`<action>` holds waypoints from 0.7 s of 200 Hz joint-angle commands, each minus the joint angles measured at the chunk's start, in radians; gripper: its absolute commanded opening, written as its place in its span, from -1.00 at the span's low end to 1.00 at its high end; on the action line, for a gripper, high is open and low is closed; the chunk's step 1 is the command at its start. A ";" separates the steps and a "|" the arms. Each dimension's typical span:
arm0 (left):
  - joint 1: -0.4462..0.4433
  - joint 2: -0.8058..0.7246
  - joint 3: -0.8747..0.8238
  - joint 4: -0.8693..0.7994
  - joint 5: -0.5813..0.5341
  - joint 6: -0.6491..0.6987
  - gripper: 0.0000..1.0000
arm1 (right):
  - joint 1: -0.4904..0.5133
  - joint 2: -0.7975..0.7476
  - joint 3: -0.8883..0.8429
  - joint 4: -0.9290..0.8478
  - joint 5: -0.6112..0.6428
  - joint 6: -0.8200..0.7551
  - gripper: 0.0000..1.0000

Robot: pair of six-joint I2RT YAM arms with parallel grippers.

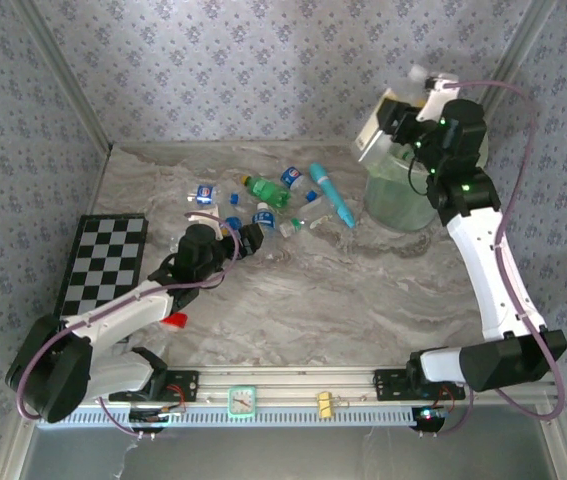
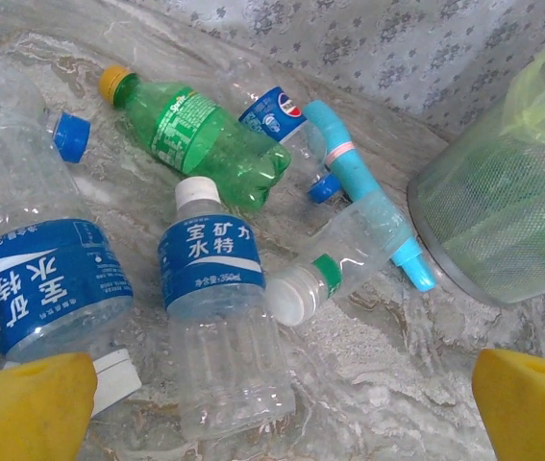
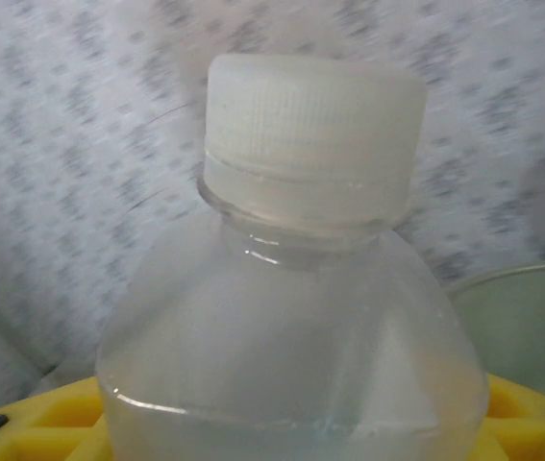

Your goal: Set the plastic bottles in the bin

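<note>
My right gripper next needs to move away from the teal tube and down to the bin's opening [image 1: 411, 162] [image 3: 533, 322] below it, because the bottle sticks out over the bin's rim.
Several plastic bottles lie in a loose heap on the marble table: a green one with a yellow cap [image 2: 205, 144] [image 1: 268, 192], a clear one with a blue label [image 2: 216, 307], a bigger blue-labelled one [image 2: 32, 279], a Pepsi-labelled one [image 2: 277, 113] and a clear one with a white cap [image 2: 334, 267]. My left gripper [image 2: 282, 418] [image 1: 248, 240] hovers open just in front of them with nothing between its yellow fingertips [image 2: 22, 403]. My right gripper [image 1: 428, 98] is raised above the pale green bin [image 1: 403, 190] [image 2: 503, 211], shut on a clear white-capped bottle [image 3: 301, 288] [image 1: 420, 73].
A teal pen-like tube [image 2: 363, 192] [image 1: 331, 193] lies between the bottles and the bin. A checkerboard mat [image 1: 103, 262] covers the left of the table, with a small red block [image 1: 174, 320] near the left arm. Patterned walls close in the back and sides.
</note>
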 commanded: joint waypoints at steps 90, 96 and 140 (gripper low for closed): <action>0.010 0.044 0.018 -0.018 0.004 -0.034 1.00 | -0.207 0.125 -0.035 0.092 0.134 0.100 -0.10; 0.010 0.045 0.019 -0.017 0.008 -0.034 1.00 | -0.210 0.146 -0.024 0.076 0.111 0.110 -0.10; 0.010 0.041 0.022 -0.034 0.007 -0.031 1.00 | -0.219 0.291 0.065 -0.018 -0.011 0.179 -0.08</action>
